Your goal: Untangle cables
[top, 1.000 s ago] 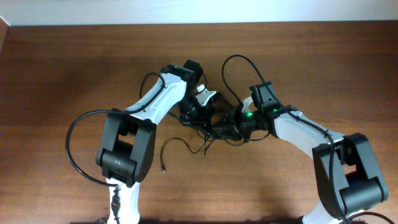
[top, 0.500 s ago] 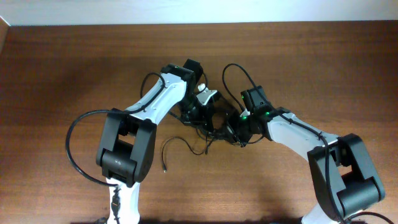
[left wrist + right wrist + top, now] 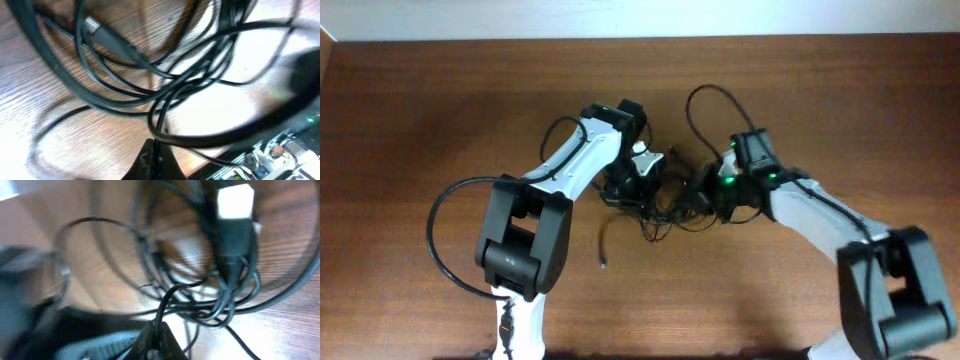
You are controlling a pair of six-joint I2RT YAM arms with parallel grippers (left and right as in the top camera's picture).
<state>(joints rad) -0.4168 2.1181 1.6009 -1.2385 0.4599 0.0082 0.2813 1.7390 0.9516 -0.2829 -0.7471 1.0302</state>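
Note:
The cables still cross between both grippers. Next, my right gripper should pull its piece of cable to the right in the overhead view, but the cable will slip out of its fingers before they open.
The cables (image 3: 660, 205) are thin black cords in a tangled bundle at the table's middle, between both grippers. A loose end with a small plug trails to the lower left (image 3: 604, 262). My left gripper (image 3: 642, 183) is shut on a strand of the cables; in the left wrist view its jaws (image 3: 152, 147) pinch one thin cord, with a silver-tipped plug (image 3: 95, 26) above. My right gripper (image 3: 705, 196) is shut on another strand; in the right wrist view its jaws (image 3: 159, 330) clamp a cord below a white-ended plug (image 3: 235, 202).
The brown wooden table (image 3: 420, 110) lies all around. The thicker black arm cables loop at the left (image 3: 435, 230) and above the right arm (image 3: 705, 95). A pale wall strip (image 3: 640, 15) runs along the far edge.
My right gripper has moved right and up with its strand. The bundle has shifted, and the loose plug end at lower left has slid right.

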